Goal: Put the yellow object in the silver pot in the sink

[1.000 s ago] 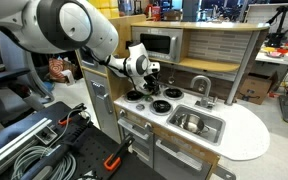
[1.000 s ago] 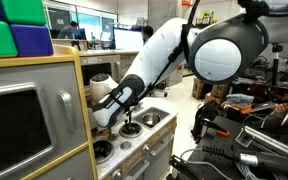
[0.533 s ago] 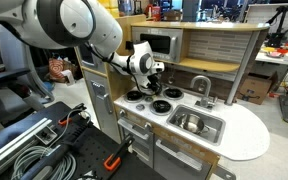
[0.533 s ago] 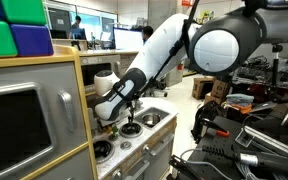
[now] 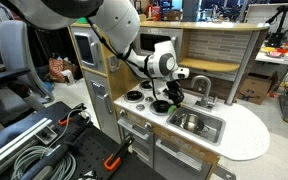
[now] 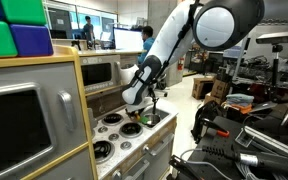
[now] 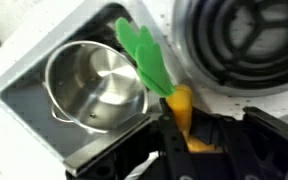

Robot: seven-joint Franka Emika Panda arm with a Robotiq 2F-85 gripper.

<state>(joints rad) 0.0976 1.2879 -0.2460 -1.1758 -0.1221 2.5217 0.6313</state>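
Note:
My gripper will first swing across toward the sink and turn. Then it will lower the yellow object over the pot's opening.
In the wrist view my gripper is shut on the yellow object, an orange-yellow toy piece with green leaves sticking out ahead of the fingers. The silver pot stands in the sink just left of and below the leaves. In both exterior views the gripper hangs over the stove's edge next to the sink, with the pot a little to the side of it. The yellow object is small but visible with its green leaves at the gripper in those views.
Black-and-white burners lie beside the sink. A curved grey faucet rises behind the basin. A microwave and wooden shelf stand at the back of the toy kitchen. Cables and clamps lie on a black table.
The arm has swung from above the back burners toward the sink, carrying the yellow object. The gripper now hangs slightly higher, at the sink's edge.

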